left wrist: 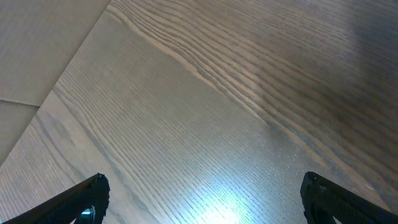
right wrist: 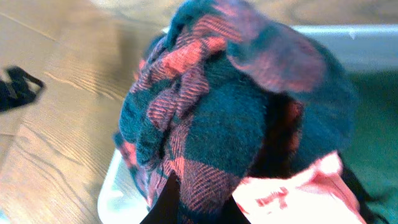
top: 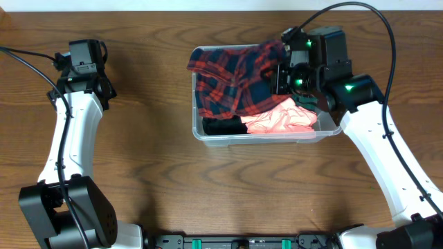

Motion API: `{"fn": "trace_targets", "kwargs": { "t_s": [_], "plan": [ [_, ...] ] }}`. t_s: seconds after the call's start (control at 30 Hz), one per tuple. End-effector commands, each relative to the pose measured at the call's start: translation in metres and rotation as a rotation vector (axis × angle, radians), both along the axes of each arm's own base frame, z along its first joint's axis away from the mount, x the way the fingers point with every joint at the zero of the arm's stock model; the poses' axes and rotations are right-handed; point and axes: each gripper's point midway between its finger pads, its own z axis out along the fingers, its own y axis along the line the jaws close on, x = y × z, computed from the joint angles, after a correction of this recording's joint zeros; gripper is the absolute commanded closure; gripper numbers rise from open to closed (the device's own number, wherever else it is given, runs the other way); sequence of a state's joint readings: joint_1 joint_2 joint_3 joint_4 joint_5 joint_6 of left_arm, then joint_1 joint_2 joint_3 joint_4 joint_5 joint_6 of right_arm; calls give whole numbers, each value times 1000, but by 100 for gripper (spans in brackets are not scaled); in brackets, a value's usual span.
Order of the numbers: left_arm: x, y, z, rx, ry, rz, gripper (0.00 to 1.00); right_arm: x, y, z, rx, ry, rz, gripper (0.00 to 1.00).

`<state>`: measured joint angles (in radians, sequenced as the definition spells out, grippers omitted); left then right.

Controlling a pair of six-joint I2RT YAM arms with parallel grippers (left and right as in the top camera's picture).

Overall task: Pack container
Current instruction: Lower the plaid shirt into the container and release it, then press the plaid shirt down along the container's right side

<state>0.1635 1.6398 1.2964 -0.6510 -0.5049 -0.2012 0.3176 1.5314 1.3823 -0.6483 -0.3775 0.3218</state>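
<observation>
I should pull the plaid fold down over the uncovered green cloth [top: 305, 102] [right wrist: 380, 109], which lies below my right gripper and to its right in the overhead view, and then release.
The clear plastic container [top: 263, 136] sits right of the table's centre. It holds a red and dark blue plaid shirt [top: 232, 79], a pink garment [top: 284, 117] and a black garment [top: 223, 126]. My right gripper [top: 282, 72] is over the container near its middle, shut on a bunched part of the plaid shirt [right wrist: 211, 106]. In the right wrist view its fingers [right wrist: 199, 190] pinch the cloth above the pink garment [right wrist: 292, 193] and the container's rim [right wrist: 115, 186]. My left gripper [top: 104, 90] is open and empty over bare wood [left wrist: 202, 180] at the far left.
A black cable [top: 28, 62] runs across the table at the far left. Another cable [top: 374, 21] loops above the right arm. A small black object [right wrist: 15, 87] shows at the left edge of the right wrist view.
</observation>
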Motion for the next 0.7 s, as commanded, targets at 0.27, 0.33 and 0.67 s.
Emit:
{"fn": "trace_targets", "kwargs": {
  "t_s": [0.27, 0.33, 0.67],
  "plan": [
    [0, 4, 11, 21, -14, 4, 2, -6, -56, -23, -280, 29, -68, 99],
    [0, 4, 11, 21, -14, 4, 2, -6, -62, -26, -313, 28, -71, 99],
    [0, 4, 11, 21, -14, 4, 2, 1, -89, -28, -473, -13, -116, 99]
  ]
}}
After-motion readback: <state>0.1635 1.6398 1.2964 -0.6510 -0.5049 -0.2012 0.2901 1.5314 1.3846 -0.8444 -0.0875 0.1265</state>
